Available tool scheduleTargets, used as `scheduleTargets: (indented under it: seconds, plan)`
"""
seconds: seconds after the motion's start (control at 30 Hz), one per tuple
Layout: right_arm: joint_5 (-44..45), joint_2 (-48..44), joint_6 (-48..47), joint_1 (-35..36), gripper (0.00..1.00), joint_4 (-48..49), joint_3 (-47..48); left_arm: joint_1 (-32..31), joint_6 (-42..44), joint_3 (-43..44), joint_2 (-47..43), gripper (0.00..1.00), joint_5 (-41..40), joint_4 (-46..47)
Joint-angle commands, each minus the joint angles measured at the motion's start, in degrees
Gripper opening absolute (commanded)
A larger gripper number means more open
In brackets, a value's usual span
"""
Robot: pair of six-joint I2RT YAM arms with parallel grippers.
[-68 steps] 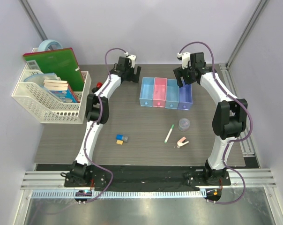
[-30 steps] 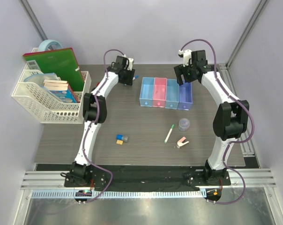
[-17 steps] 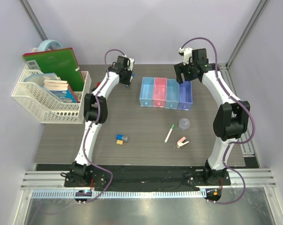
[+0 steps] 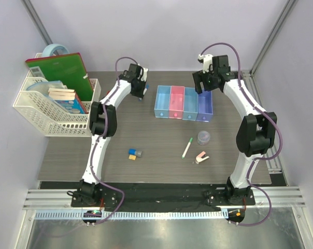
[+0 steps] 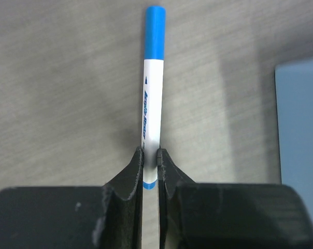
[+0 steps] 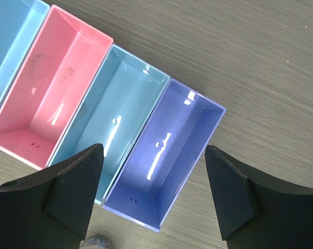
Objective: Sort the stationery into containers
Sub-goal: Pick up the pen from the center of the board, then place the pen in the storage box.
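My left gripper lifts next, moves toward the empty light blue bin beside the pen and brings the pen down over the bin's opening, since its sides are raised.
My left gripper (image 5: 150, 155) is shut on a white pen with a blue tip (image 5: 151, 93) at the back of the table, just left of the containers. From above, that gripper (image 4: 142, 89) hides most of the pen. The containers are four joined bins: light blue (image 4: 162, 102), pink (image 4: 176, 102), light blue (image 4: 189, 104) and purple-blue (image 4: 204, 106). My right gripper (image 6: 154, 155) hangs open above the purple-blue bin (image 6: 167, 155), holding nothing. A green-capped pen (image 4: 187, 148), a grey tub (image 4: 203, 137), a pink-white clip (image 4: 201, 157) and small blocks (image 4: 133, 154) lie on the near half of the table.
A white mesh basket (image 4: 53, 111) stands at the left edge. It holds a green book (image 4: 63, 72), notebooks and a light blue tape roll (image 4: 55, 49). Metal frame posts rise at the back corners.
The left gripper has closed on the blue-tipped pen and shifted slightly toward the front. The right arm has stayed above the bins, still open.
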Motion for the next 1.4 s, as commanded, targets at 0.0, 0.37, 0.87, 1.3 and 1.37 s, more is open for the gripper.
scheduleTargets:
  seconds: [0.0,0.37,0.87,1.3,1.37]
  plan:
    - [3.02,-3.64,1.34,-0.05,0.84,4.73,-2.78,0.68,-1.61,-1.85,-6.44,0.0,2.92,-3.7]
    - [18.66,-3.9,3.36,-0.67,0.84,10.89,-11.93,0.6,-4.59,-6.6,-17.44,0.0,10.46,-0.44]
    - [28.95,-6.54,7.41,-1.72,0.83,13.08,-14.04,-2.04,-18.39,-12.4,-18.51,0.0,25.42,8.25]
    - [26.06,-8.64,7.93,-1.81,0.83,13.0,-14.92,-4.41,-22.09,-8.88,-11.21,0.0,23.31,8.61]
    - [25.09,-9.96,7.93,-1.72,0.83,12.56,-15.01,-4.41,-21.56,-8.97,-10.94,0.0,22.52,8.35]
